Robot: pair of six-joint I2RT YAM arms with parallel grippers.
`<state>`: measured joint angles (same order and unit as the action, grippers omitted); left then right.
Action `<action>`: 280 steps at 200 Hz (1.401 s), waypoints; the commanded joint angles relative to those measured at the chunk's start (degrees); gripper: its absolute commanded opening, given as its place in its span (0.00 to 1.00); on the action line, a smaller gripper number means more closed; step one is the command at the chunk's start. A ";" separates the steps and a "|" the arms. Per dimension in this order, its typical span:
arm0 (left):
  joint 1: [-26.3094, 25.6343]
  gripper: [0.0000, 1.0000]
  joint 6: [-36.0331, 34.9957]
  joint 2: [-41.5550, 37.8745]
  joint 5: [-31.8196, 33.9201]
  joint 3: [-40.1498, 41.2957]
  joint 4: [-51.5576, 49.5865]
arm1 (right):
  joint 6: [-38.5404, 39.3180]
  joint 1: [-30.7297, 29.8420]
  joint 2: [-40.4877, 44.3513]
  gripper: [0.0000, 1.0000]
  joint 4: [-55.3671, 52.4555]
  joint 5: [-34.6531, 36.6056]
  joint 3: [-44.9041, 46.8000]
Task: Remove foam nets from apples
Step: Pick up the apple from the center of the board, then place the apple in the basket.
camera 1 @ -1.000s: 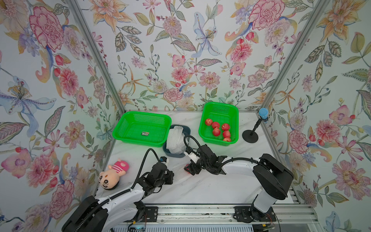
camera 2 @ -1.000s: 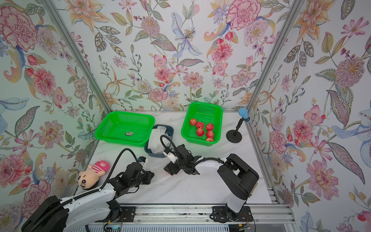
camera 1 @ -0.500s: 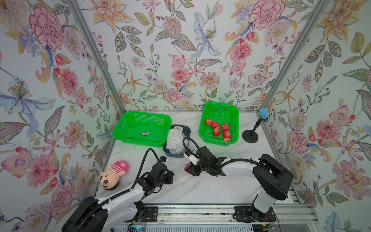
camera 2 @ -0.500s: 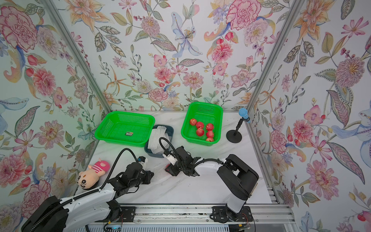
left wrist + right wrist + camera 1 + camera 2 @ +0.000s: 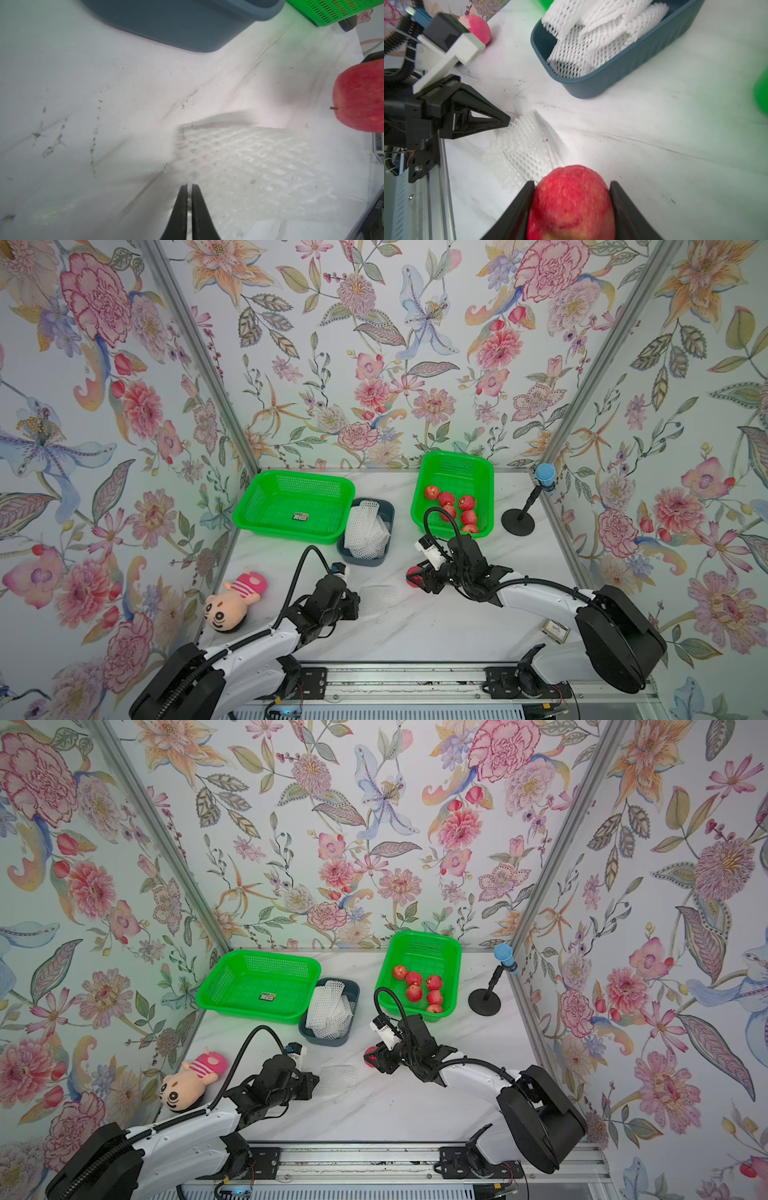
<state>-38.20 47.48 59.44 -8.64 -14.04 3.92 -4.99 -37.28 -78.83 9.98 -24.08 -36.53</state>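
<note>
The right gripper's bare apple rises outward over the far end of the green apple basket (image 5: 461, 476) next for release, since that end is empty.
A bare red apple (image 5: 571, 199) sits between my right gripper's (image 5: 572, 182) jaws, which are shut on it well above the table; it also shows in both top views (image 5: 413, 574) (image 5: 370, 1056). An empty white foam net (image 5: 378, 597) (image 5: 521, 149) lies flat on the table between the two grippers. My left gripper (image 5: 189, 185) (image 5: 358, 605) is shut on that net's near edge, a sliver of white showing between its fingers. Several bare apples (image 5: 457, 506) lie in the right-hand green basket (image 5: 453, 456).
A dark blue bin (image 5: 365, 562) holding several loose foam nets (image 5: 368, 531) stands behind the grippers. A larger green basket (image 5: 291, 479) stands at the back left, a pink plush toy (image 5: 232, 601) at the left edge, a microphone stand (image 5: 519, 518) at the back right, a small card (image 5: 555, 630) by the right arm.
My right gripper closed on the apple and drew it to the right, away from the net. The left gripper and the net stayed where they were.
</note>
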 commanded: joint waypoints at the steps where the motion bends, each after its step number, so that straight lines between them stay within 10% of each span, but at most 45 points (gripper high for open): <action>1: 0.66 0.11 -2.11 1.34 -1.06 -2.25 0.52 | -1.51 4.34 3.33 0.45 -2.74 -3.27 -2.23; 50: 0.71 0.12 -3.49 3.78 -6.05 -2.63 4.84 | -5.28 14.61 3.83 0.47 -7.22 -0.28 -13.20; 129: 0.67 0.11 -9.89 1.72 -6.80 -6.32 -0.87 | -8.09 19.73 -21.00 0.47 -14.82 21.30 -38.77; 204: 0.74 0.11 -12.11 -0.25 -8.47 -8.60 -4.14 | -8.43 21.77 -45.16 0.52 -26.68 29.11 -64.86; 280: 1.71 0.11 -12.24 -0.95 -8.66 -8.27 -3.33 | -8.77 25.06 -51.78 0.65 -28.52 29.20 -72.04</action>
<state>-37.12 36.36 59.40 -16.34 -22.13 0.56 -12.95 -13.39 -128.62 -15.20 4.45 -106.87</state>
